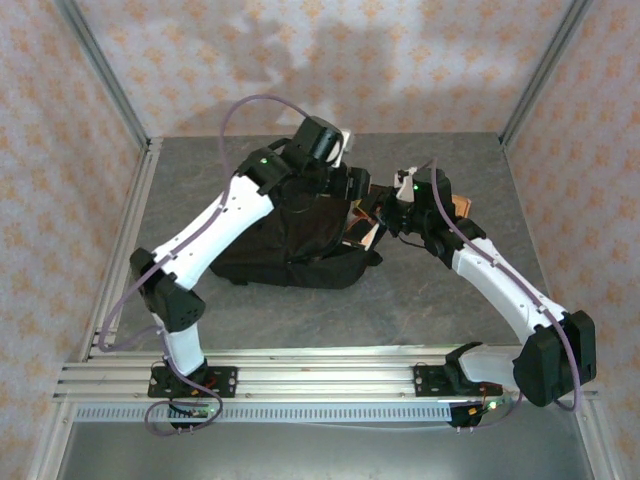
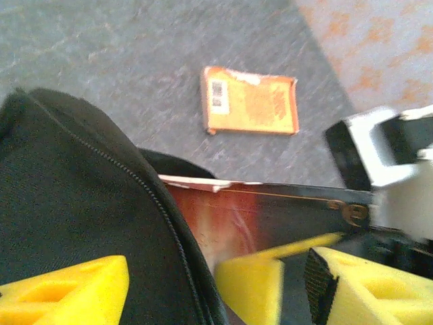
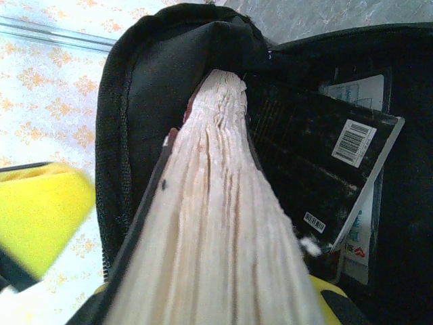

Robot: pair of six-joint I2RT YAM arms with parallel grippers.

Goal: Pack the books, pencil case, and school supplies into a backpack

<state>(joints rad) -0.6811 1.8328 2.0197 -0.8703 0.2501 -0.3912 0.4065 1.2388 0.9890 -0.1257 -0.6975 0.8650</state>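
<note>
My right gripper will next push the dark book deeper into the backpack's opening point(image 1: 360, 232) point(image 3: 260, 81), beside the barcoded book, and release it there, because the dark book's near part still sticks out.
The black backpack point(image 1: 290, 240) lies mid-table with its mouth toward the right. My right gripper point(image 1: 385, 215) is shut on a dark book with a reddish glow point(image 1: 362, 225), held on edge in that mouth. Its pale page edges point(image 3: 216, 217) run from the jaws into the backpack point(image 3: 149, 68). A black-grey book point(image 3: 311, 169) with barcodes lies inside. My left gripper point(image 2: 210, 284) is open over the backpack's zipped rim point(image 2: 67, 203), yellow fingers point(image 2: 67, 291) wide apart, the reddish book point(image 2: 230, 210) just beyond. A thin orange booklet point(image 2: 250, 101) lies flat on the table past the backpack.
The grey table point(image 1: 200, 170) is walled by patterned panels and metal posts point(image 1: 105, 80). An aluminium rail point(image 1: 320, 365) carrying both arm bases runs along the near edge. The orange booklet point(image 1: 460, 207) sits right behind my right wrist.
</note>
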